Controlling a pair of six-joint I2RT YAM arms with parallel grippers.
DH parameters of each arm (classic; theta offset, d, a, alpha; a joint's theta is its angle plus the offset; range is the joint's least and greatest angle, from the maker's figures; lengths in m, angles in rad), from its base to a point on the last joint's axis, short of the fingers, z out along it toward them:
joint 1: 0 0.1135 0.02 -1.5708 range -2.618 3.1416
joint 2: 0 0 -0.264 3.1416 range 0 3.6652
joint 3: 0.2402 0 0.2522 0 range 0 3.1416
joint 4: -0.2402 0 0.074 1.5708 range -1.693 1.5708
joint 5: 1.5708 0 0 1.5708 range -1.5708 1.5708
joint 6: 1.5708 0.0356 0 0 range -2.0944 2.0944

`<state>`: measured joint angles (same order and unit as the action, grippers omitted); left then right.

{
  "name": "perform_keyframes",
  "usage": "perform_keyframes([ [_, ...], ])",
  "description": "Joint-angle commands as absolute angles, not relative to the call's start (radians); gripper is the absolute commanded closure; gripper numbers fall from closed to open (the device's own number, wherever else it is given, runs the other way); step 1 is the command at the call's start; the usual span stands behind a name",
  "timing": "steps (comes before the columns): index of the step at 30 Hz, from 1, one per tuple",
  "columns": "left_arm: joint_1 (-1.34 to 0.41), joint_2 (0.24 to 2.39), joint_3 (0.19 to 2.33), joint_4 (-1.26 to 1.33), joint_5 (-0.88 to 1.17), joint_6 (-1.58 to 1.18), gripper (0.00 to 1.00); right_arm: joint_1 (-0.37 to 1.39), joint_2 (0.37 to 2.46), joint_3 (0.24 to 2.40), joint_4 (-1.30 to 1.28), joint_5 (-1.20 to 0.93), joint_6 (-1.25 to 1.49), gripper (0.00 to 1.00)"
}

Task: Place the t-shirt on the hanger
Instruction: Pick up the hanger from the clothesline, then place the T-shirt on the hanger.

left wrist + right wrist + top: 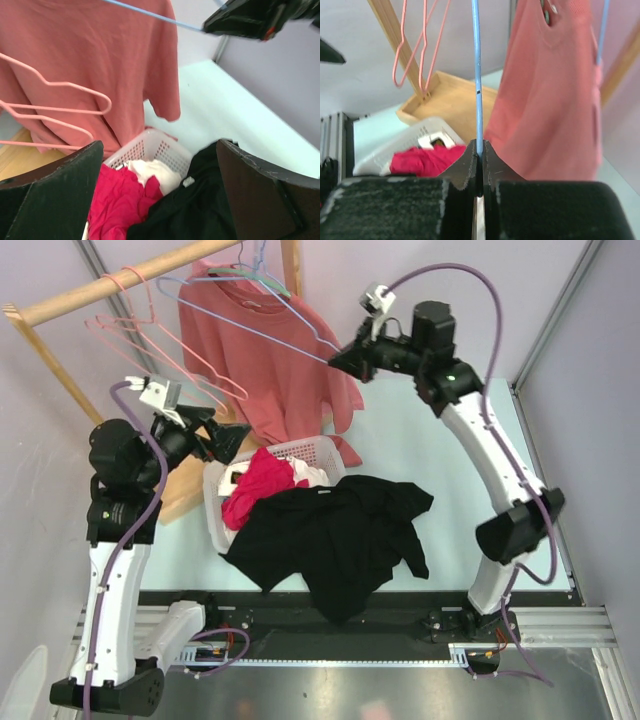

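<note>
Next, my right gripper draws back and down from beside the hanging pink t-shirt to over the black t-shirt's sleeve and releases the hanger, as the black t-shirt [335,535] lies below, nearer my base.
The black t-shirt [335,535] lies crumpled on the table, partly over the white basket [300,453]; it also shows in the left wrist view [200,210]. The light blue hanger [250,320] hangs from the wooden rail [120,282] at the back. My right gripper [338,360] is shut on the hanger's wire corner; the wire [476,75] runs up from between its closed fingers [468,165]. My left gripper [235,438] is open and empty above the basket's left side, its fingers [55,195] wide apart over the magenta garment [120,200].
A salmon-pink shirt [265,360] hangs on the rail behind the basket. Pink wire hangers [150,340] hang to its left. A wooden rack base [445,97] stands beside the basket. A magenta garment [258,485] and white cloth lie in the basket.
</note>
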<state>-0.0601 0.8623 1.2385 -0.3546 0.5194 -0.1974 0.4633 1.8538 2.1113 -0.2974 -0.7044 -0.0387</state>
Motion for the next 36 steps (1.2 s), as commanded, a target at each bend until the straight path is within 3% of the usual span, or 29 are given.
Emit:
perform_keyframes([
  [1, -0.052, 0.864, 1.289, -0.413, 0.661, -0.069, 0.0, 0.379, 1.697, 1.972, -0.455, -0.79, -0.208, 1.0],
  [11, -0.06, 0.881, 1.252, -0.465, 0.932, 0.245, 0.0, 0.21, 1.289, 1.591, -1.0, -0.815, -0.662, 1.0],
  [16, -0.133, 0.945, 1.267, -0.505, 0.927, 0.444, 0.02, 0.207, 1.067, 1.402, -1.071, -0.782, -0.721, 1.0],
  [20, -0.21, 0.985, 1.224, -0.609, 0.907, 0.699, 0.03, 0.221, 0.999, 1.341, -1.075, -0.842, -0.657, 1.0],
  [28, -0.288, 0.997, 1.097, -0.667, 0.867, 0.865, 0.07, 0.368, 0.937, 1.304, -1.104, -0.824, -0.653, 1.0],
  [29, -0.29, 0.994, 1.088, -0.672, 0.87, 0.877, 0.2, 0.382, 0.937, 1.304, -1.091, -0.813, -0.649, 1.0],
  [31, -0.301, 0.991, 1.072, -0.699, 0.888, 0.891, 0.34, 0.393, 0.936, 1.307, -1.074, -0.799, -0.641, 1.0],
  [32, -0.307, 0.991, 1.071, -0.739, 0.893, 0.916, 0.47, 0.394, 0.94, 1.31, -1.063, -0.796, -0.646, 1.0],
  [34, -0.314, 0.988, 1.063, -0.762, 0.9, 0.919, 0.63, 0.4, 0.957, 1.315, -1.052, -0.781, -0.646, 1.0],
  [35, -0.318, 0.986, 1.062, -0.776, 0.897, 0.917, 0.91, 0.408, 0.965, 1.316, -1.043, -0.776, -0.647, 1.0],
  [36, -0.321, 0.985, 1.049, -0.769, 0.888, 0.905, 0.98, 0.413, 0.983, 1.318, -1.034, -0.766, -0.646, 1.0],
])
